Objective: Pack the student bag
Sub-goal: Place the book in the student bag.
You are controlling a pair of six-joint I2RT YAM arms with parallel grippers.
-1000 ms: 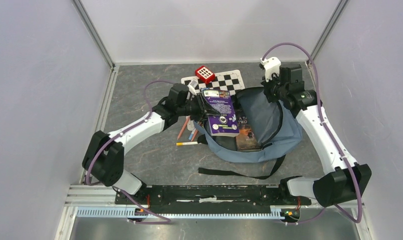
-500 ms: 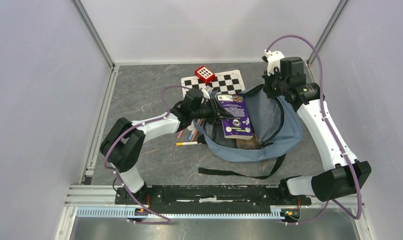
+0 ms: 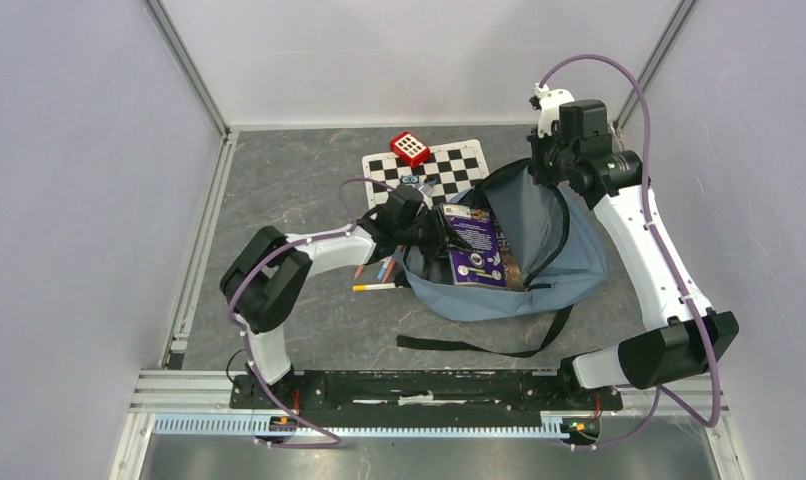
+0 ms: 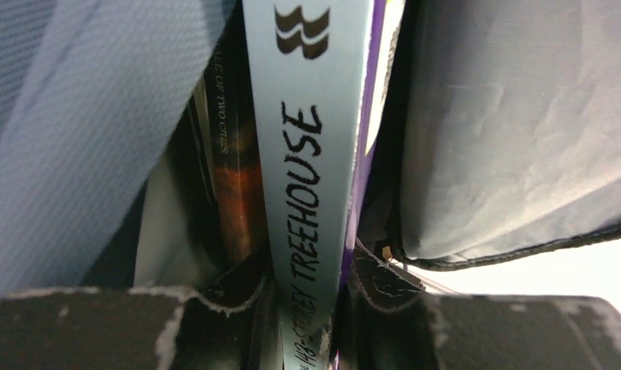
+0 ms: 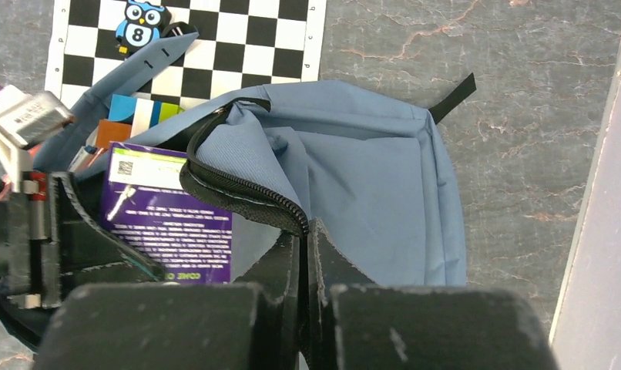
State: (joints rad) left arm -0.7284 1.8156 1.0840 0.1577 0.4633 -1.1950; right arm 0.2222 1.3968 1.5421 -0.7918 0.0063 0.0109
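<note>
My left gripper moves right in the top view next, over the brown-spined book (image 3: pixel 510 264) (image 4: pixel 234 146), and releases the purple book, since the bag's raised flap leaves the bag open.
The blue-grey student bag (image 3: pixel 571 268) lies open at the centre right of the table. My right gripper (image 3: pixel 539 168) is shut on its black zipper rim (image 5: pixel 246 202) and holds the flap up at the far side. My left gripper (image 3: pixel 435 230) sits at the bag's left opening, shut on a purple book (image 3: pixel 475 246). That book is slanted in the bag with its cover facing up, and its pale spine (image 4: pixel 307 154) is pinched between my fingers (image 4: pixel 384 285). A second book with a brown spine (image 4: pixel 234 177) lies flat beneath it in the bag (image 4: pixel 508 139). The purple cover (image 5: pixel 172 223) also shows under the raised flap.
A checkerboard mat (image 3: pixel 451 163) lies behind the bag, with a red block (image 3: pixel 410 148) and a small owl toy (image 5: pixel 142 23) on it. Several pencils and pens (image 3: pixel 377 275) lie left of the bag. A black strap (image 3: pixel 479 348) trails toward the near edge.
My left arm has carried the purple book to the right and lowered it, cover up, deeper into the bag. My right gripper has lifted the zipper rim higher.
</note>
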